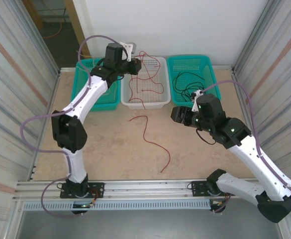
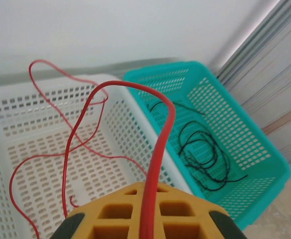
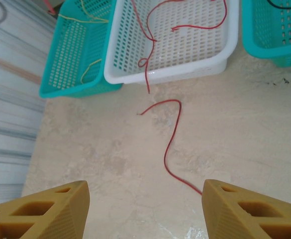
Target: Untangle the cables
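Note:
My left gripper moves slightly away from my base next, to get the red cable over the white basket (image 1: pixel 162 102), then lets go of the cable there.
My left gripper (image 1: pixel 134 62) hangs over the white basket (image 1: pixel 162 102) and is shut on a red cable (image 2: pixel 157 149). That cable arcs up out of the closed fingers (image 2: pixel 185 214) and drops back into the basket among other red loops (image 1: pixel 146 74). Another red cable (image 1: pixel 147 134) lies loose on the table in front of the basket. My right gripper (image 1: pixel 176 115) hovers over the table, open and empty (image 3: pixel 145 214), with that loose red cable (image 3: pixel 172 134) running toward its right finger (image 3: pixel 254 209). Black cables (image 1: pixel 187 82) lie in the right teal basket (image 1: pixel 212 74).
The left teal basket (image 3: pixel 60 79) holds yellow cables (image 3: pixel 85 20). A red end (image 3: pixel 146 82) hangs over the white basket's front rim (image 3: pixel 185 72). Corrugated walls close in both sides. An aluminium rail (image 1: pixel 150 186) runs along the near edge.

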Robot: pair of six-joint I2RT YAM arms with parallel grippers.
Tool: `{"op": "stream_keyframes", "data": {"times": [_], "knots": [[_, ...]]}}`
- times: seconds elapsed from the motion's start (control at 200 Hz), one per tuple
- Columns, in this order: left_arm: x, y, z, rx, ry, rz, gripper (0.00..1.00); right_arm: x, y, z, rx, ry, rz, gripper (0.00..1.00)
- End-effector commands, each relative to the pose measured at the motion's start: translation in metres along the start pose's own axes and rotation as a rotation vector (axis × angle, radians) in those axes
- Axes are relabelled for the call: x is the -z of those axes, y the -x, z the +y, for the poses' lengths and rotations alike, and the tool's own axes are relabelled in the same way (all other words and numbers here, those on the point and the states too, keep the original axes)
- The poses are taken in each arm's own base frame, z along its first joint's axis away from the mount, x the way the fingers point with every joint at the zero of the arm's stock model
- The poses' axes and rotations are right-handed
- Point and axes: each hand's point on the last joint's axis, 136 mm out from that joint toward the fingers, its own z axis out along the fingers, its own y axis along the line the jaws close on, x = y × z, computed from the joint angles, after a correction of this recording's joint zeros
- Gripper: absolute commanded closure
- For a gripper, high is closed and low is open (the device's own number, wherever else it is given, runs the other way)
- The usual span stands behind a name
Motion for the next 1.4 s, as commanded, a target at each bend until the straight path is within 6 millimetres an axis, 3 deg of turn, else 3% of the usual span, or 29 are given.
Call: {"op": "stream_keyframes", "data": {"times": [0.0, 0.301, 0.316, 0.361, 0.426, 0.506, 0.626, 0.686, 0.822, 0.847, 1.007, 1.152, 1.198, 1.303, 1.398], "knots": [[0.0, 0.024, -0.003, -0.003, -0.003, -0.071, 1.0, 0.006, 0.0, -0.005, -0.004, -0.051, -0.015, 0.39], [-0.01, 0.049, 0.008, -0.066, 0.075, -0.087, 1.0, 0.007, -0.014, -0.01, -0.014, -0.123, 0.004, 0.4], [-0.021, 0.04, 0.014, -0.06, 0.085, -0.066, 1.0, 0.007, -0.014, -0.011, -0.014, -0.125, 0.002, 0.4], [-0.026, 0.038, 0.018, -0.051, 0.095, -0.064, 1.0, 0.01, -0.013, -0.011, -0.014, -0.129, -0.008, 0.4], [-0.03, 0.035, 0.023, -0.017, 0.116, -0.063, 0.79, 0.013, -0.011, -0.012, -0.019, -0.135, -0.025, 0.4], [-0.036, 0.028, 0.03, 0.02, 0.139, -0.051, 0.45, 0.015, -0.01, -0.012, -0.026, -0.134, -0.036, 0.4], [-0.036, 0.016, 0.047, 0.064, 0.24, -0.04, 0.19, 0.018, -0.013, -0.014, -0.03, -0.142, -0.035, 0.4], [-0.032, 0.018, 0.046, 0.06, 0.257, -0.051, 0.02, 0.019, -0.015, -0.014, -0.028, -0.143, -0.031, 0.4], [-0.021, 0.027, 0.036, 0.021, 0.288, -0.081, 0.01, 0.019, -0.018, -0.012, -0.022, -0.142, -0.02, 0.4], [-0.007, 0.039, 0.029, 0.018, 0.287, -0.113, 0.01, 0.018, -0.019, -0.011, -0.02, -0.14, -0.018, 0.4], [0.018, 0.052, 0.013, 0.04, 0.326, -0.191, 0.01, 0.012, -0.02, -0.003, -0.008, -0.12, -0.012, 0.38], [0.053, 0.066, -0.007, 0.037, 0.327, -0.266, 0.01, 0.008, -0.019, 0.006, 0.017, -0.099, 0.004, 0.37], [0.065, 0.069, -0.014, 0.034, 0.313, -0.284, 0.01, -0.003, -0.021, 0.007, 0.032, -0.116, 0.025, 0.37], [0.086, 0.067, -0.028, 0.07, 0.262, -0.312, 0.01, -0.012, -0.02, 0.011, 0.061, -0.119, 0.041, 0.36], [0.09, 0.056, -0.05, 0.12, 0.147, -0.291, 0.05, -0.02, -0.023, 0.012, 0.09, -0.128, 0.06, 0.35]]}}
